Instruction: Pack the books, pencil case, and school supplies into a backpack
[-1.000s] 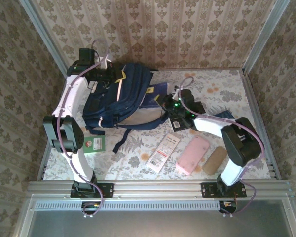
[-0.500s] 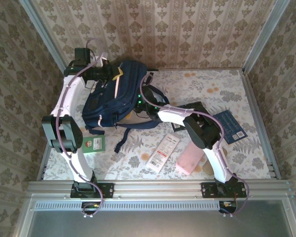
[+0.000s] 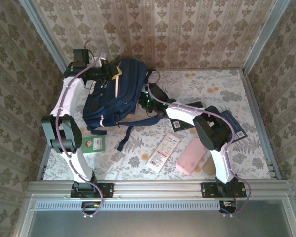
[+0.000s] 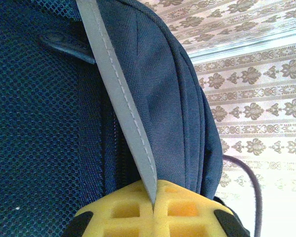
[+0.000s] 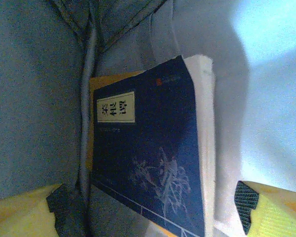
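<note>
Next, my left gripper moves down and back toward the backpack's opening [image 3: 137,114] to release the grey strap, since its hold keeps the backpack's upper side raised.
The navy backpack [image 3: 113,96] lies at the back left of the table. My left gripper [image 3: 112,74] is at its top, shut on a grey strap [image 4: 119,94] that runs up across the backpack's fabric [image 4: 177,98] from between the yellow jaws of the left gripper [image 4: 153,205]. My right gripper [image 3: 147,100] reaches into the backpack's mouth. Inside, a dark navy book [image 5: 153,163] with a yellow label lies against the lining, with a yellow-orange book edge [image 5: 108,77] behind it. The right gripper [image 5: 150,210] stands open, its fingers wide on either side and touching nothing.
A small green booklet [image 3: 93,143] lies by the left arm. A long white packet [image 3: 164,151] and a pink pouch [image 3: 191,155] lie near the front. A blue book [image 3: 234,127] sits to the right, partly under the right arm. Patterned walls enclose the table.
The right arm swung left from mid-table to the backpack's mouth and its jaws opened. The navy book that stuck out of the backpack now lies inside. The left gripper kept its hold.
</note>
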`<state>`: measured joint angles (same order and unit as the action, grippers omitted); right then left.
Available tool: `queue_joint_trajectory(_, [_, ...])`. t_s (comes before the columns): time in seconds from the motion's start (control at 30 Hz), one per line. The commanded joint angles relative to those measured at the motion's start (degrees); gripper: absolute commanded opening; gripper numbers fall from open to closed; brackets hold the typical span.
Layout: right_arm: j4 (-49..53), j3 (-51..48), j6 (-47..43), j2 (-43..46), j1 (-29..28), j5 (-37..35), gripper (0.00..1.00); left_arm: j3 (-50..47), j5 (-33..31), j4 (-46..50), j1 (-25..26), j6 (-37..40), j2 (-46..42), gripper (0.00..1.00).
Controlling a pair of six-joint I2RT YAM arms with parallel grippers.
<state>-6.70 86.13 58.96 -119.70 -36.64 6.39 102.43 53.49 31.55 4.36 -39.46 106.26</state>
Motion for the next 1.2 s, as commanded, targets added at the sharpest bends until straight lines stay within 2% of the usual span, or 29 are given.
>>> queue_joint_trajectory(0.0, [10.38,-0.98,-7.73,6.60,0.17,-4.47,0.89,0.71,2.62,-4.13,-0.76,0.30,-3.64,0.00])
queue_joint_trajectory(0.1, [14.62,-4.32,-12.31,12.61,0.32,-10.03,0.89,0.16,1.63,-3.52,-0.46,0.97,-3.52,0.00])
queue_joint_trajectory(0.2, [15.38,-8.74,-17.71,19.31,0.78,-11.51,0.89,0.19,-0.20,-1.57,0.97,3.16,-3.21,0.00])
queue_joint_trajectory(0.33, [19.09,-13.89,-22.26,27.43,0.96,-19.24,0.83,-1.45,-2.94,-0.61,5.13,5.31,-2.18,0.00])
queue_joint_trajectory(0.43, [23.22,-16.74,-22.78,32.49,1.77,-21.95,0.80,-4.09,-6.36,-0.31,8.65,7.16,-0.83,0.01])
queue_joint_trajectory(0.6, [29.21,-21.13,-22.23,37.49,3.89,-15.57,0.82,-7.23,-10.40,-0.83,13.36,8.60,3.38,0.04])
queue_joint_trajectory(0.73, [33.43,-24.58,-23.20,39.63,3.96,-12.28,0.86,-8.24,-11.20,-1.68,15.51,7.83,4.47,0.17])
queue_joint_trajectory(1.03, [35.44,-34.93,-13.91,49.11,4.54,-2.35,0.87,-15.83,-15.22,-1.71,16.71,7.79,-5.52,0.40])
queue_joint_trajectory(1.17, [37.94,-36.75,-11.24,52.38,4.57,-3.26,0.87,-23.93,-13.38,-4.76,17.29,5.73,-11.46,0.44])
